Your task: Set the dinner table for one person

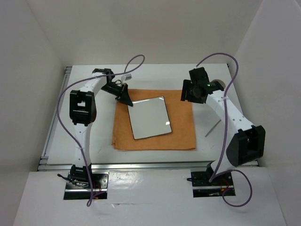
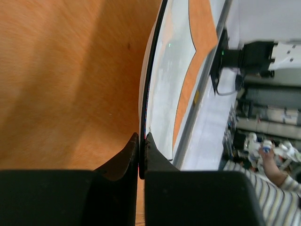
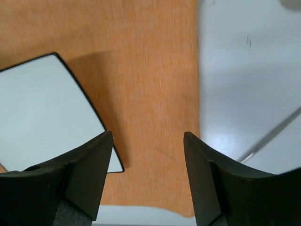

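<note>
The cloth's far part (image 1: 137, 98) lies below and to the right in the top view, so next my left gripper will move down and that way to release the plate.
A square white plate with a thin black rim (image 1: 149, 117) is held tilted, its far side raised, above an orange cloth (image 1: 183, 129) in the middle of the white dinner table (image 1: 101, 136). My left gripper (image 1: 127, 99) is shut on the plate's far left corner. In the left wrist view the rim (image 2: 146, 80) runs edge-on between the closed fingers (image 2: 142, 137), above the cloth (image 2: 61, 84). My right gripper (image 1: 187, 92) is open and empty over the cloth's far right part. Its view (image 3: 148, 136) shows the cloth (image 3: 146, 70), a plate corner (image 3: 42, 113) and bare table (image 3: 244, 70).
A thin silvery utensil (image 1: 214, 128) lies on the table right of the cloth, also in the right wrist view (image 3: 273, 136). A pale round object (image 1: 218, 84) is partly hidden behind the right wrist. Aluminium rails run along the left (image 1: 54, 122) and near (image 1: 150, 165) edges. White walls enclose the table.
</note>
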Motion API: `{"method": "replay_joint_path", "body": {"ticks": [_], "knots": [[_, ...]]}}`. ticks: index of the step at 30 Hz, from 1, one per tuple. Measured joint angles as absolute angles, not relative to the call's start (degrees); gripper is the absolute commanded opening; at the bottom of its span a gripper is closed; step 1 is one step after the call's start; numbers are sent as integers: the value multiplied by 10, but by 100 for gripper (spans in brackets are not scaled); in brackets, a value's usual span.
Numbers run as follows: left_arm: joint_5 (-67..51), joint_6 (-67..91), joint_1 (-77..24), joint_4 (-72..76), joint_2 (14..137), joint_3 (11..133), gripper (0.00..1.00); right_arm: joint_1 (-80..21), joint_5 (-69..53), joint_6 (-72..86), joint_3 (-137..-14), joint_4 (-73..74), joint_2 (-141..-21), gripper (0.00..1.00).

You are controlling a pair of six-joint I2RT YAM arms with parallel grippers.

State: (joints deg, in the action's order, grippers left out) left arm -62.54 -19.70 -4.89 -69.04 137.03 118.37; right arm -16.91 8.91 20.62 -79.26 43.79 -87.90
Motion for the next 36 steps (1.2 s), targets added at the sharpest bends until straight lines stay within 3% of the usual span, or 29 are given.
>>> {"method": "replay_joint_path", "body": {"ticks": [11, 36], "knots": [[-588, -196, -122, -681, 1370, 1128, 0, -169, 68, 231, -681, 457, -764, 70], [-580, -58, -107, -561, 1414, 1190, 0, -169, 36, 231, -673, 433, -813, 70]]}}
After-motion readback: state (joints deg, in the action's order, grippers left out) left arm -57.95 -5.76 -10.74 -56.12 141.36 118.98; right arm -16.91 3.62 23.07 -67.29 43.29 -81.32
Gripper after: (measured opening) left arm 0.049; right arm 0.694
